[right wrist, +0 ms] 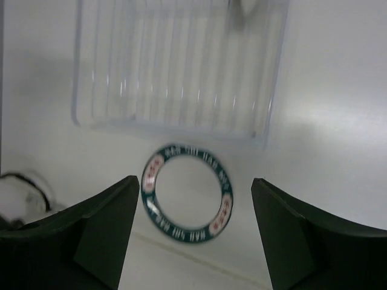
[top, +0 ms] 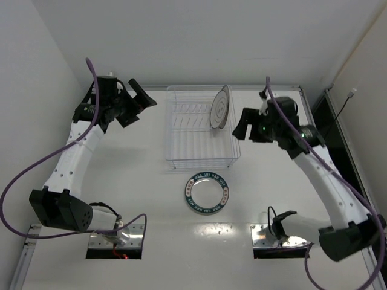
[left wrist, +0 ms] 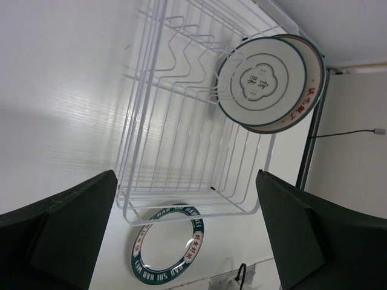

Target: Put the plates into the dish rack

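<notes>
The plate lies below and back from my right gripper, so next my right gripper needs to draw back and down onto its side of the dark teal lettered plate's rim (top: pixel 225 194) (right wrist: pixel 225 204).
The white wire dish rack (top: pixel 181 130) stands at the back middle of the table. Two plates stand upright on edge in its right end (top: pixel 220 107). In the left wrist view the front one is white with a thin dark rim (left wrist: pixel 261 81), and the one behind it (left wrist: pixel 309 90) has a band with red marks. The dark teal lettered plate (top: pixel 207 193) lies flat on the table just in front of the rack; it also shows in both wrist views (left wrist: pixel 168 241) (right wrist: pixel 187 192). My left gripper (top: pixel 138 103) is open and empty, raised left of the rack. My right gripper (top: pixel 245 128) is open and empty, raised right of the rack.
White walls close in the table at the left, back and right. A dark strip (top: pixel 329 121) with a thin cable runs along the right side. Purple cables (top: pixel 36 169) loop off both arms. The arm bases (top: pixel 115 232) sit at the near edge.
</notes>
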Available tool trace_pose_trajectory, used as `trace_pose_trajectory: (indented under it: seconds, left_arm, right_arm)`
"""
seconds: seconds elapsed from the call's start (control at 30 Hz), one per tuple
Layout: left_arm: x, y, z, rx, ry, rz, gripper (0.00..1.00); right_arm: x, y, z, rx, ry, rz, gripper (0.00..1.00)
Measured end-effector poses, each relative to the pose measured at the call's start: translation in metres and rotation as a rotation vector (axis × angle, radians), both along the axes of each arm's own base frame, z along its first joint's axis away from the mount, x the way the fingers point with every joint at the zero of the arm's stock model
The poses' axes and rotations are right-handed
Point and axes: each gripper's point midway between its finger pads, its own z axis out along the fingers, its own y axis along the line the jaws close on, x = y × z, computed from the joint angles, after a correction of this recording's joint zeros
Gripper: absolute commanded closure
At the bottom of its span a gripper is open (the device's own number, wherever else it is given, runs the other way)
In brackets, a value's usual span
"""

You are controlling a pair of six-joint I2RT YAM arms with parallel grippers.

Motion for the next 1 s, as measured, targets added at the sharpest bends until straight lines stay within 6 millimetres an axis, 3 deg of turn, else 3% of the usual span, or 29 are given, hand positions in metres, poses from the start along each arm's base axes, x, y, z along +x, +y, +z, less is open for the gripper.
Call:
trace_pose_trajectory:
  seconds: [0.07,0.2,0.27,0.3,0.33,0.37,0.53,0.7,0.77,0.8,0.83,0.9,1.0]
  left_arm:
    - [0.003,0.001,-0.009,0.007,0.027,0.004,0.01]
    - [0.005,0.002,-0.020,0.017,0.064,0.012,0.01]
    - [0.005,0.003,-0.023,0.023,0.073,0.017,0.01]
    - [0.004,0.003,-0.024,0.024,0.076,0.018,0.01]
    - [0.004,0.003,-0.024,0.025,0.077,0.018,0.01]
    - [0.004,0.004,-0.024,0.025,0.077,0.019,0.01]
    - [0.005,0.003,-0.026,0.027,0.081,0.016,0.01]
    - [0.008,0.002,-0.033,0.026,0.102,0.011,0.01]
    - [0.009,0.001,-0.038,0.025,0.115,0.007,0.01]
    - [0.010,0.000,-0.039,0.024,0.120,0.005,0.01]
    - [0.010,0.000,-0.041,0.023,0.123,0.003,0.01]
    - [0.011,-0.001,-0.042,0.021,0.127,0.001,0.01]
    - [0.011,-0.001,-0.042,0.020,0.128,-0.001,0.01]
  right_arm:
    - [-0.028,0.008,-0.030,0.089,0.052,0.040,0.28]
    - [-0.093,0.015,-0.160,0.223,0.366,0.044,0.28]
    - [-0.149,0.010,-0.225,0.287,0.582,-0.024,0.29]
    - [-0.172,0.008,-0.245,0.318,0.658,-0.059,0.29]
    - [-0.192,0.015,-0.250,0.411,0.725,-0.067,0.29]
    - [-0.194,0.023,-0.247,0.484,0.712,-0.052,0.29]
    - [-0.180,0.043,-0.239,0.657,0.623,-0.032,0.30]
    - [-0.171,0.051,-0.242,0.682,0.617,-0.024,0.36]
    - [-0.169,0.055,-0.244,0.686,0.628,-0.012,0.56]
    - [-0.169,0.057,-0.246,0.688,0.636,-0.007,0.71]
    - [-0.170,0.058,-0.253,0.673,0.653,-0.013,0.97]
    - [-0.178,0.059,-0.264,0.665,0.725,-0.031,1.00]
    - [-0.175,0.063,-0.262,0.664,0.724,-0.004,1.00]
